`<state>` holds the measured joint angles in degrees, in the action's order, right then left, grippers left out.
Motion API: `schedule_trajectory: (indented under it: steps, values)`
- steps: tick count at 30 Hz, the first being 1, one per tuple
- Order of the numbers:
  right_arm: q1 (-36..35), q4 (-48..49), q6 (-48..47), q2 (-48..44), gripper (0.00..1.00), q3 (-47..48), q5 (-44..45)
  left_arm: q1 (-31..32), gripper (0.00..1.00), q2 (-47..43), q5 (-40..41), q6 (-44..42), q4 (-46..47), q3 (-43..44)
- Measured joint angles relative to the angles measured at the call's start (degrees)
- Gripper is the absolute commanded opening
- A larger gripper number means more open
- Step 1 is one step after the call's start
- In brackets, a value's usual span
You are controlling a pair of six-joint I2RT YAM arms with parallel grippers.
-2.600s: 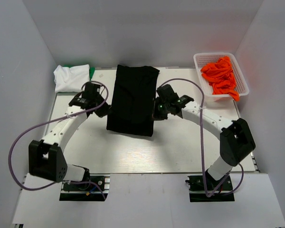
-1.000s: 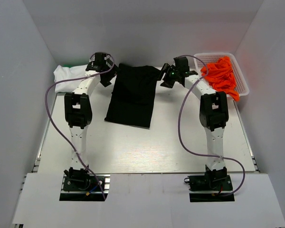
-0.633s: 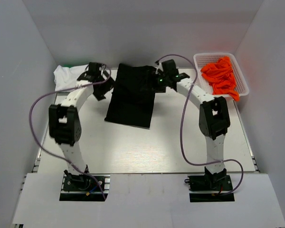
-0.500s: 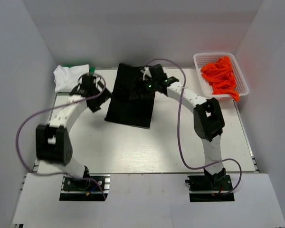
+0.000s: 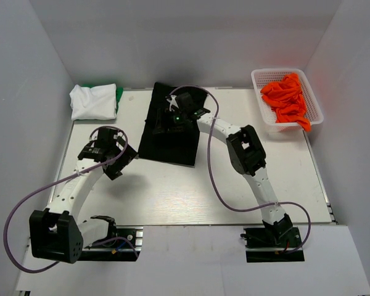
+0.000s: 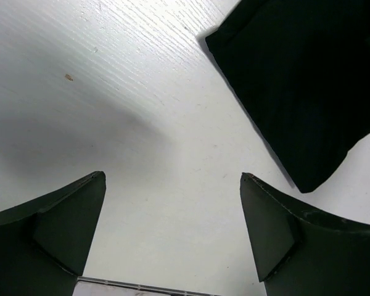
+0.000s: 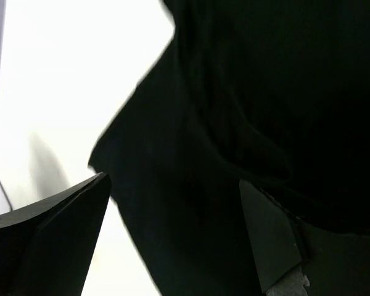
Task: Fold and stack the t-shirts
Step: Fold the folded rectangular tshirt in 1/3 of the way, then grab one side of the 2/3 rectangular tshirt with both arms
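My left gripper moves down and to its right in the top view onto the shirt's near corner below next, as its fingers have only table between them.
The large black t-shirt [image 5: 176, 139] lies folded into a long rectangle at the back middle of the table. My right gripper [image 5: 160, 124] hovers over its far left part, open, with black cloth [image 7: 265, 92] below and between the fingers [image 7: 172, 203] but nothing pinched. My left gripper [image 5: 116, 161] is open over bare table, left of the shirt's near corner [image 6: 308, 92], with only table between its fingers [image 6: 172, 197]. A white t-shirt [image 5: 94, 102] sits folded at the back left on top of a green one [image 5: 118, 95]. Orange t-shirts [image 5: 287, 98] lie bunched in a basket.
A white plastic basket [image 5: 256, 75] stands at the back right corner. Grey walls close in the table on the left, back and right. The right arm's purple cable loops over the table's middle [image 5: 208, 179].
Both arms left the shirt's far edge. The left gripper drew back to the near left. The right gripper swung left over the black shirt and its jaws widened.
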<state>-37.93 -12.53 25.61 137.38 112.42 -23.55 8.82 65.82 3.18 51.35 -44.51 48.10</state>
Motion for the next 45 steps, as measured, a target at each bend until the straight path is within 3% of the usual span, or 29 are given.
schedule_trajectory:
  steps: [10, 17, 22, 28, 34, 36, 40, 42, 45]
  values:
    - [3.50, 11.08, 7.76, 3.82, 0.90, 3.52, 4.46, 0.00, 1.00, -0.13, 0.02, 0.17, -2.69, -0.02]
    - [7.45, 11.04, 8.41, 3.89, 0.90, 4.87, 6.64, 0.00, 1.00, 0.90, 0.02, -0.13, -2.95, 0.00]
    - [8.76, 7.63, 3.06, 2.01, 0.90, 5.70, 6.45, 0.00, 1.00, 5.33, 0.02, -0.94, 0.44, 0.96]
    - [7.80, 3.08, -1.81, -15.69, 0.90, -9.68, 8.85, 0.00, 1.00, 12.70, 0.11, -2.32, 5.68, 3.85]
    - [6.82, 2.84, 1.57, -33.97, 0.90, -31.23, 8.31, 0.15, 1.00, 20.02, 0.28, -4.44, 11.72, 4.90]
    - [6.75, 3.50, 3.74, -36.11, 0.90, -38.66, 7.19, 0.42, 1.00, 22.53, 0.00, -5.11, 13.40, 4.98]
    - [6.75, 2.21, 7.32, -36.39, 0.90, -50.16, 4.96, 0.48, 0.90, 26.03, -0.55, -5.97, 16.02, 5.01]
    - [6.73, 1.90, 8.76, -36.39, 0.90, -53.29, 3.89, 0.39, 0.89, 26.80, -0.87, -6.27, 17.86, 4.85]
    - [6.64, 2.19, 10.40, -36.28, 0.90, -54.34, 2.34, 0.31, 0.79, 27.78, -1.40, -6.38, 20.74, 4.85]
